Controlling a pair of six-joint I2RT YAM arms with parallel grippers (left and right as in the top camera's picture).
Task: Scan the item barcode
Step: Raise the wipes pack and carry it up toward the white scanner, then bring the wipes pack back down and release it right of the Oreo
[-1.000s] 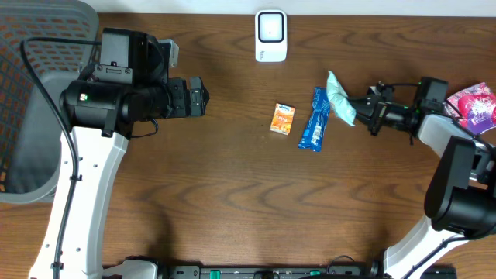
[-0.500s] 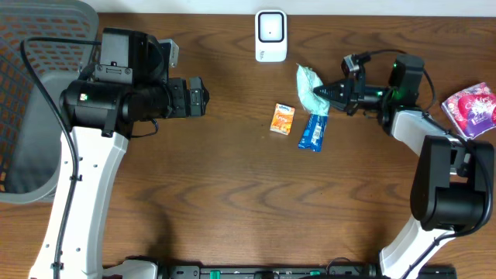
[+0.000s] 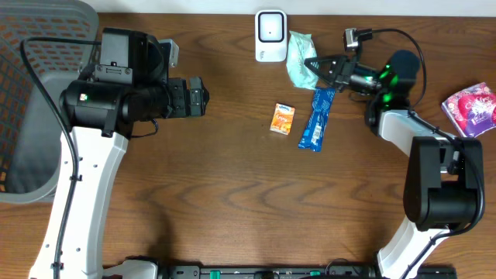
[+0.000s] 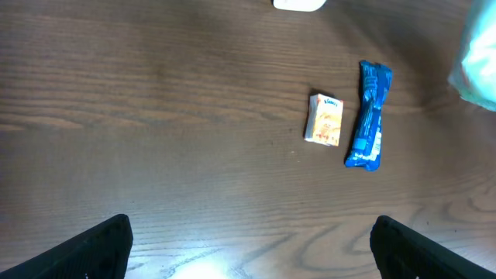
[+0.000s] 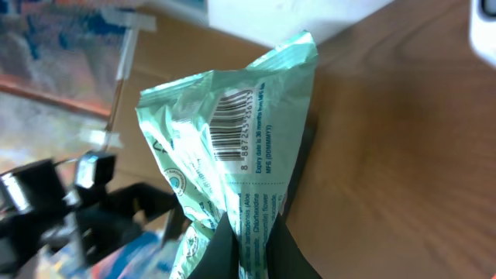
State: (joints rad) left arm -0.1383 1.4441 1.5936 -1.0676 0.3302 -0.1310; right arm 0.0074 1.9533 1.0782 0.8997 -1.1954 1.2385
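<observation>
The packet comes down from the scanner next as my right gripper swings down to release it; bare wood past the bar lies below, to my gripper's right in the overhead view.
My right gripper is shut on a pale green packet, held above the table just right of the white scanner at the back edge. In the right wrist view the green packet fills the middle, its printed barcode showing, with both black fingers pinching its lower end. My left gripper hangs open over bare wood at the left, far from the packet; only its two dark fingertips show.
A small orange box and a blue wrapped bar lie mid-table. A pink packet sits at the right edge. A grey mesh basket stands at the far left.
The right arm has swung left and toward the back, carrying the green packet from beside the blue bar up next to the scanner. The left arm has stayed still.
</observation>
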